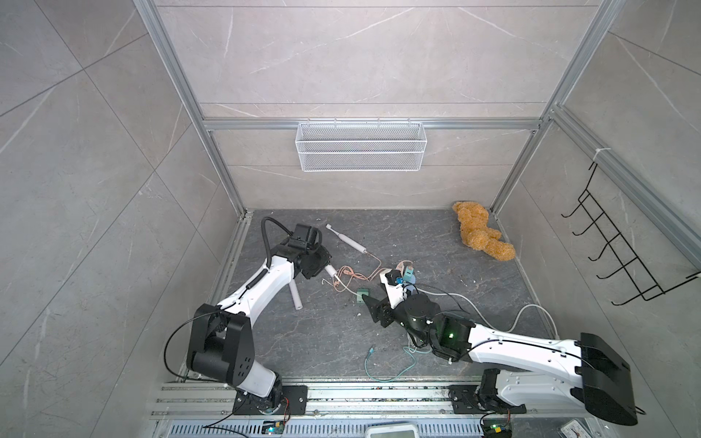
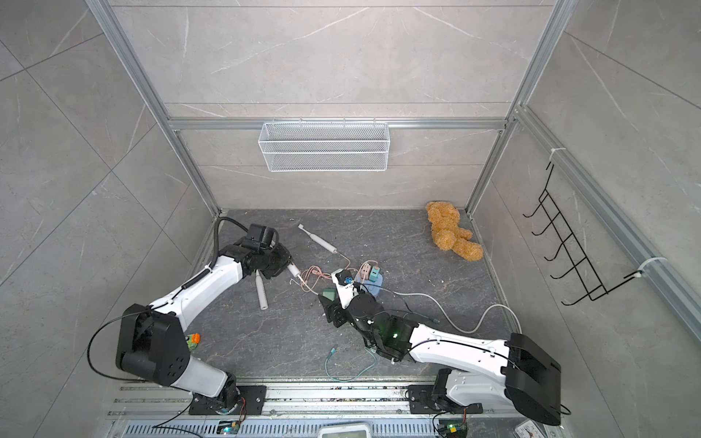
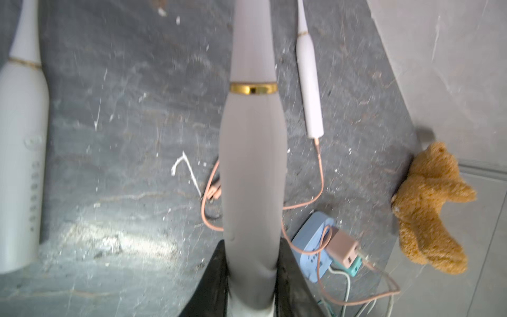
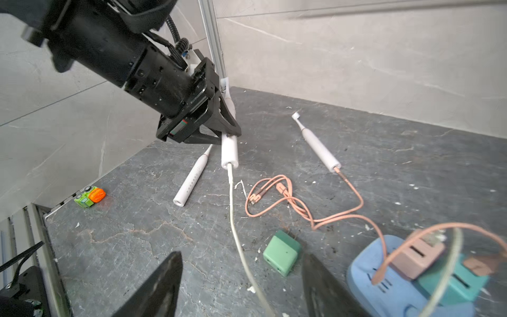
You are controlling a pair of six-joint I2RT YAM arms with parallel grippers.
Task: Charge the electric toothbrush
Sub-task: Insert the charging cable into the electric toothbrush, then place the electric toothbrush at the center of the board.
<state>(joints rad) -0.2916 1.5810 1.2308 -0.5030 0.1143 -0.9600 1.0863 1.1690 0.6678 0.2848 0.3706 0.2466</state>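
My left gripper will move outward and down next and release the toothbrush on the bare floor beside the pink-cabled one. That spot is below and outward of my fingers.
My left gripper (image 3: 252,274) is shut on a white electric toothbrush (image 3: 252,164) with a gold ring and holds it off the floor, at the left in both top views (image 1: 326,267). In the right wrist view a white charging cable (image 4: 233,208) is plugged into the base of that toothbrush (image 4: 230,153). It runs down between the fingers of my right gripper (image 4: 242,256), which is open and grips nothing. In a top view the right gripper (image 1: 375,294) is beside the blue power strip (image 1: 411,280). A second toothbrush (image 1: 347,239) lies plugged into a pink cable (image 4: 301,208). A third (image 1: 295,294) lies loose.
A green adapter (image 4: 281,252) lies by my right fingers. Pink and teal chargers sit in the power strip (image 4: 384,291). A teddy bear (image 1: 481,235) is at the back right corner. A toy car (image 4: 90,196) is near the left wall, and a teal cable (image 1: 383,364) lies in front.
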